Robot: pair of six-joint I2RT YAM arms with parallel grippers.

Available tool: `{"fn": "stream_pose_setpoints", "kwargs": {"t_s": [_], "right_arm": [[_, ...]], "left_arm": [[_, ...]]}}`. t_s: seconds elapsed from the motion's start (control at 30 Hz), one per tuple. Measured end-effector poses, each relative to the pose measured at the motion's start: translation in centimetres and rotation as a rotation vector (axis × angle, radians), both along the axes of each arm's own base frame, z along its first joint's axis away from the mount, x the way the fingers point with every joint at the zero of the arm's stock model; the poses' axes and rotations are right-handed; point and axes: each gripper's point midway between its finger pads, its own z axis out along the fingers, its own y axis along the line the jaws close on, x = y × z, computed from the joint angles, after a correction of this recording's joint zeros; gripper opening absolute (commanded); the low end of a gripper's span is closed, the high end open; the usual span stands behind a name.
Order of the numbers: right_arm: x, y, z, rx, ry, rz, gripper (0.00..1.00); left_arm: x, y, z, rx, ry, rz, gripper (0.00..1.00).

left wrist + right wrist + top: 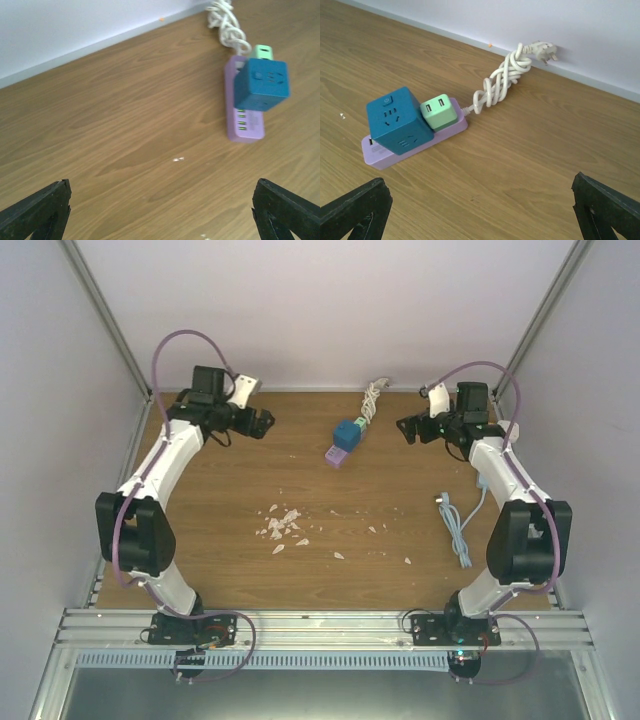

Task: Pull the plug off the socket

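The left gripper should move toward the socket strip and go down around the free sides of the blue cube.
A purple socket strip [337, 457] lies at the back middle of the wooden table. A blue cube plug [347, 433] and a small green plug [360, 423] sit plugged into its top. In the left wrist view the blue cube [261, 84] stands on the strip [243, 127] at the upper right, the green plug [263, 51] behind it. The right wrist view has the cube [397, 120], green plug [438, 111] and strip [447, 131] at left. My left gripper [266, 422] [161, 200] and right gripper [404, 428] [480, 190] hang open and empty on either side, apart from the strip.
The strip's white braided cord [375, 395] [502, 80] runs to the back wall, its own plug [545, 51] lying loose. A light blue cable [458, 525] lies near the right arm. White scraps [283, 525] are scattered mid-table. Walls close in the left, right and back.
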Motion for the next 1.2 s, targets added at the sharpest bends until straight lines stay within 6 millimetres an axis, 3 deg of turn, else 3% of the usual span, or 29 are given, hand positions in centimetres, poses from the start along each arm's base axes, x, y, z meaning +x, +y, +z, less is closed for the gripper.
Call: {"fn": "stream_pose_setpoints", "kwargs": {"t_s": [0.23, 0.47, 0.87, 1.0, 1.2], "right_arm": [[0.0, 0.7, -0.2, -0.001, 0.012, -0.017, 1.0], [-0.1, 0.0, -1.2, -0.028, 0.032, -0.056, 1.0], [-0.4, -0.7, -2.0, -0.075, 0.046, -0.082, 1.0], [-0.4, -0.8, -1.9, -0.084, 0.044, -0.085, 1.0], [0.1, -1.2, -0.5, -0.096, 0.012, -0.105, 1.0]], "left_arm": [[-2.0, -7.8, -0.8, -0.006, -0.01, -0.135, 0.99], [-2.9, -13.8, -2.5, -0.019, -0.012, -0.236, 0.98], [-2.6, -20.4, -8.9, -0.012, 0.008, -0.337, 0.98], [-0.8, -21.8, -10.4, 0.002, 0.005, -0.329, 0.99], [1.8, -23.2, -11.0, 0.006, -0.028, -0.314, 0.97]]}}
